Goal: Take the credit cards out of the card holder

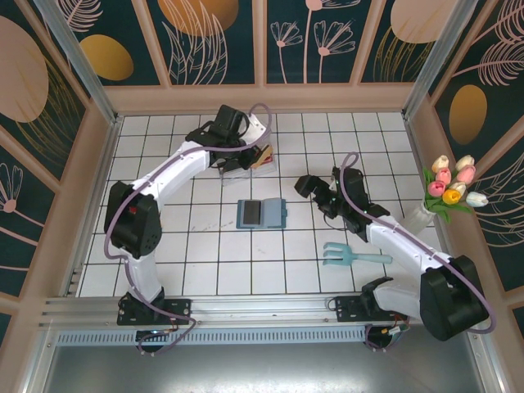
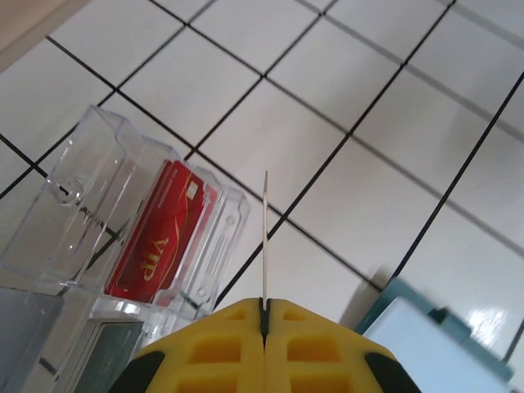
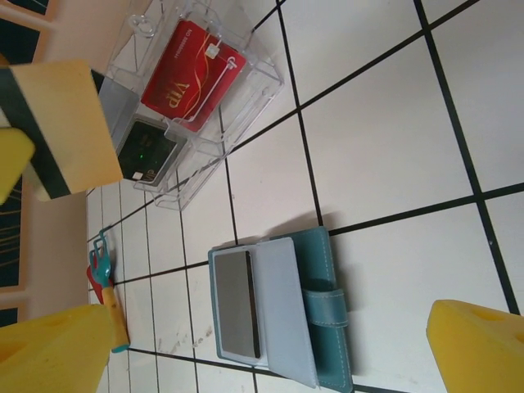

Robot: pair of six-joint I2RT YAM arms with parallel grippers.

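My left gripper turns next, lowers the gold card into the empty slot beside the red card below, and releases it.
The teal card holder (image 1: pixel 262 213) lies open on the tiles, with a grey card (image 3: pixel 237 303) in its left panel. My left gripper (image 2: pixel 264 307) is shut on a brownish-gold credit card (image 3: pixel 61 131) with a black stripe. That gold card shows edge-on (image 2: pixel 264 237) in the left wrist view, just beside the clear tray (image 2: pixel 90 164). In the tray stand a red credit card (image 2: pixel 160 233) and a dark credit card (image 3: pixel 147 151). My right gripper (image 3: pixel 266 332) hangs open to the right of the card holder (image 3: pixel 327 311), nothing between its fingers (image 3: pixel 479 344).
A light teal fork-shaped toy (image 1: pixel 352 256) lies near the right arm. A vase of tulips (image 1: pixel 450 192) stands at the right wall. A small toy with a teal head and orange handle (image 3: pixel 106 286) lies beyond the holder. Wooden walls enclose the tiled floor.
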